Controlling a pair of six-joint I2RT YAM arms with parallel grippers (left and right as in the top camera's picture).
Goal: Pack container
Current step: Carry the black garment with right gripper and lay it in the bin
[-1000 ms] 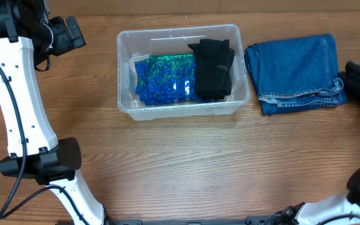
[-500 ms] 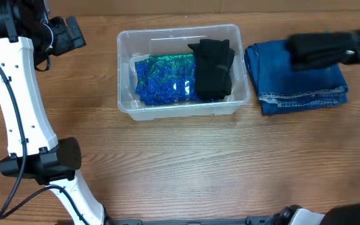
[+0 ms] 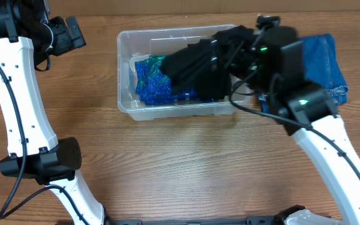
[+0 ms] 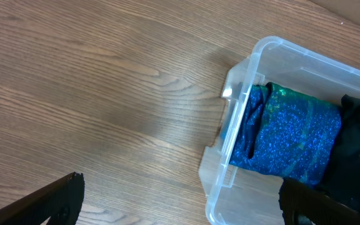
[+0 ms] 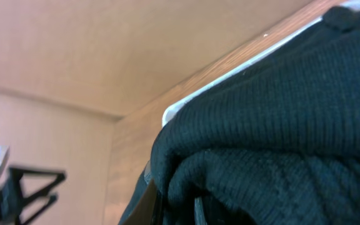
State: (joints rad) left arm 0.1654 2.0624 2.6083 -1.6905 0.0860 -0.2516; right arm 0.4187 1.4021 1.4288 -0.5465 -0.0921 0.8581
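The right gripper moves across and down over the blue garment next and releases the black knit. The garment lies below it and to its left in the overhead view.
The clear plastic container stands at the back middle of the table. It holds a folded blue sparkly garment on the left and a black knit garment on the right. My right gripper is blurred and reaches left over the container, above the black garment. Black knit fills the lower right part of the right wrist view and hides most of the fingers. My left gripper is open and empty at the far left. The left wrist view shows the container's left end with the blue garment and the black one.
Folded blue jeans lie on the table right of the container, partly under my right arm. Bare wooden table lies in front of the container. The left arm's white link runs along the left side.
My right arm has swung left from the table's right edge, across the jeans, to over the container. The left arm has not moved.
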